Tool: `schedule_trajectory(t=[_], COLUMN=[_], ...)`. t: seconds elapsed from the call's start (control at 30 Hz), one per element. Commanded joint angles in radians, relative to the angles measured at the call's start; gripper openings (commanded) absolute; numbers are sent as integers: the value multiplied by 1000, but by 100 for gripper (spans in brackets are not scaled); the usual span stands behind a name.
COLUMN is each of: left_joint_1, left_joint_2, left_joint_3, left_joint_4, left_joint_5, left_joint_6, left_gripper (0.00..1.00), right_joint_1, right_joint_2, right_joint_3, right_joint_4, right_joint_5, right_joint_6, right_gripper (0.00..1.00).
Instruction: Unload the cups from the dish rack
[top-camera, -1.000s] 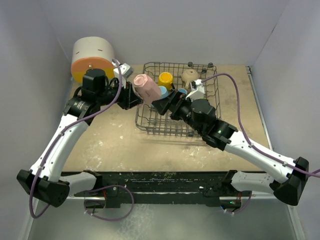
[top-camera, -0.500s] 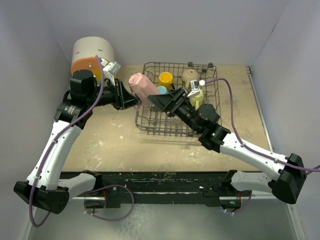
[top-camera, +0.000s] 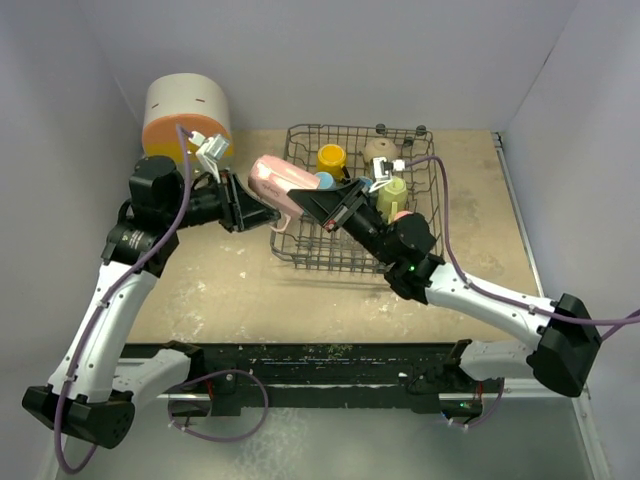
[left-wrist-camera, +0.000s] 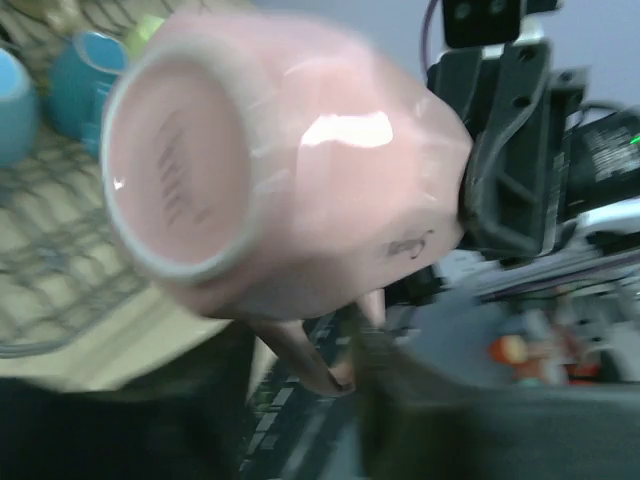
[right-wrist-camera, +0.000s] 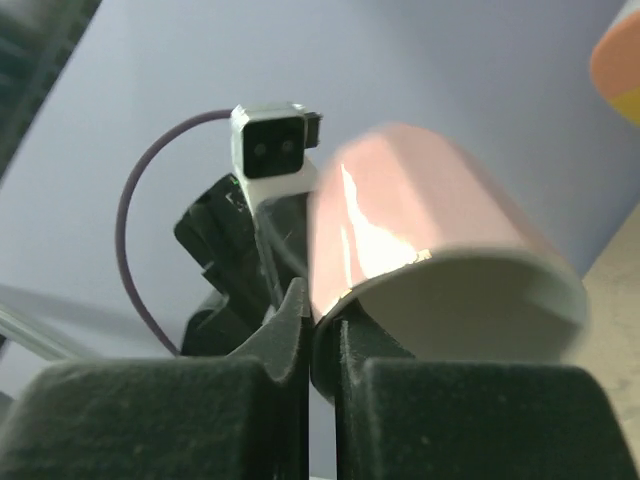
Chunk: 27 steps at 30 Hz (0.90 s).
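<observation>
I should next swing my right gripper across the rack (top-camera: 350, 128) and down, to release the mug upright on the bare tabletop to its right in the top view.
A pink mug (top-camera: 275, 178) hangs on its side in the air over the dish rack's left edge, between my two grippers. My right gripper (top-camera: 304, 205) is shut on its rim; in the right wrist view the fingers (right-wrist-camera: 290, 330) pinch the mug's (right-wrist-camera: 430, 230) rim wall. My left gripper (top-camera: 260, 213) stands open, its fingers on either side of the mug's handle (left-wrist-camera: 310, 365), with a gap on the left side. The dark grey wire dish rack (top-camera: 350, 128) holds a yellow mug (top-camera: 331, 157), a tan one (top-camera: 380, 150), a yellow-green one (top-camera: 392, 195) and two blue ones (top-camera: 324, 181).
A rounded white and orange drawer box (top-camera: 185, 110) stands at the back left, close behind the left arm. Grey walls close in the table on three sides. Two blue mugs (left-wrist-camera: 85, 80) lie in the rack (left-wrist-camera: 60, 280) below the pink mug.
My right gripper reached the pink mug's rim and shut on it. My left gripper loosened round the handle. The mug tipped lower and shifted slightly left.
</observation>
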<state>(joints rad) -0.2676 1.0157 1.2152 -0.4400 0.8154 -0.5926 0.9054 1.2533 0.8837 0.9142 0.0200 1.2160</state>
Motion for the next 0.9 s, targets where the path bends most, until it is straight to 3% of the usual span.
schedule_trajectory(t=[0.0, 0.07, 0.1, 0.2, 0.33, 0.43, 0.57, 0.67, 0.77, 0.87], left_joint_1=[-17, -17, -17, -17, -16, -17, -18, -17, -17, -17], left_joint_2=[-40, -49, -50, -71, -161, -177, -127, -62, -27, -23], left_joint_3=[48, 80, 92, 93, 29, 35, 49, 47, 49, 39], left_joint_4=[-113, -209, -259, -360, -362, -403, -454, -467, -465, -446], left_joint_5=[-83, -197, -267, -405, -505, -533, -528, -524, -513, -490], left_joint_6=[346, 478, 537, 701, 842, 867, 852, 848, 846, 843], left_gripper=[61, 92, 100, 99, 99, 99, 99, 99, 99, 99], right_joint_1=[10, 10, 10, 10, 10, 12, -11, -181, -442, -611], right_joint_2=[-61, -104, -121, -133, -64, 16, 58, 98, 114, 161], right_joint_3=[88, 110, 149, 304, 496, 619, 764, 844, 805, 807], right_joint_4=[-25, -177, -289, -671, -1014, -1252, -1591, -1769, -1779, -1768], right_joint_5=[64, 99, 111, 191, 253, 259, 427, 429, 340, 322], right_joint_6=[0, -56, -88, -227, -386, -454, -521, -575, -641, -702], right_gripper=[0, 0, 0, 0, 0, 0, 0, 0, 0, 0])
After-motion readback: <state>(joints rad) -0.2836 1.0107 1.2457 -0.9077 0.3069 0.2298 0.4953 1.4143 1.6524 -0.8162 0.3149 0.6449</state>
